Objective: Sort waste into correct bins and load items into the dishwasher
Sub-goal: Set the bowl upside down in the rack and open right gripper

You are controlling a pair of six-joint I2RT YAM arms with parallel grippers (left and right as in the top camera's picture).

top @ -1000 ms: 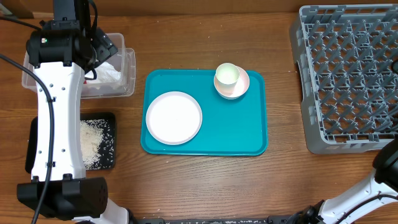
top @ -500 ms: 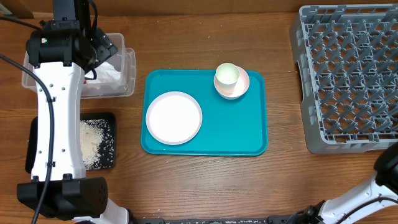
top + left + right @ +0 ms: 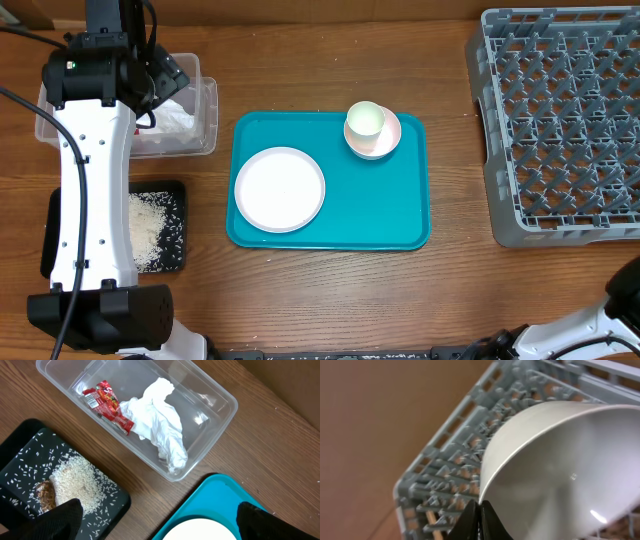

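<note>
I will lower the pale grey bowl with my right gripper onto the wires point(image 3: 598, 140) point(image 3: 468, 464) of the grey dish rack next.
My left gripper point(image 3: 157, 521) hangs open, holding nothing, above the clear tub. The clear tub point(image 3: 220, 395) holds the crumpled white napkin point(image 3: 160, 420) and the red wrapper point(image 3: 107, 402). Rice point(image 3: 75, 477) and a brown scrap point(image 3: 46, 494) lie in the black tray. On the teal tray point(image 3: 380, 210) sit the white plate point(image 3: 280, 188) and the cup point(image 3: 365, 120) on its pink saucer point(image 3: 385, 140). My right gripper point(image 3: 479, 510) is shut on the rim of the pale grey bowl point(image 3: 560, 470), above the dish rack point(image 3: 445, 490).
The grey dish rack point(image 3: 560, 120) fills the right side of the table, with nothing in the part the overhead view shows. My left arm point(image 3: 95, 170) stretches over the black tray point(image 3: 180, 190) and the tub point(image 3: 205, 120). Only a piece of my right arm point(image 3: 625, 300) shows at the lower right corner.
My right arm has slid down toward the lower right corner of the overhead view. The left arm and everything on the table have stayed put.
</note>
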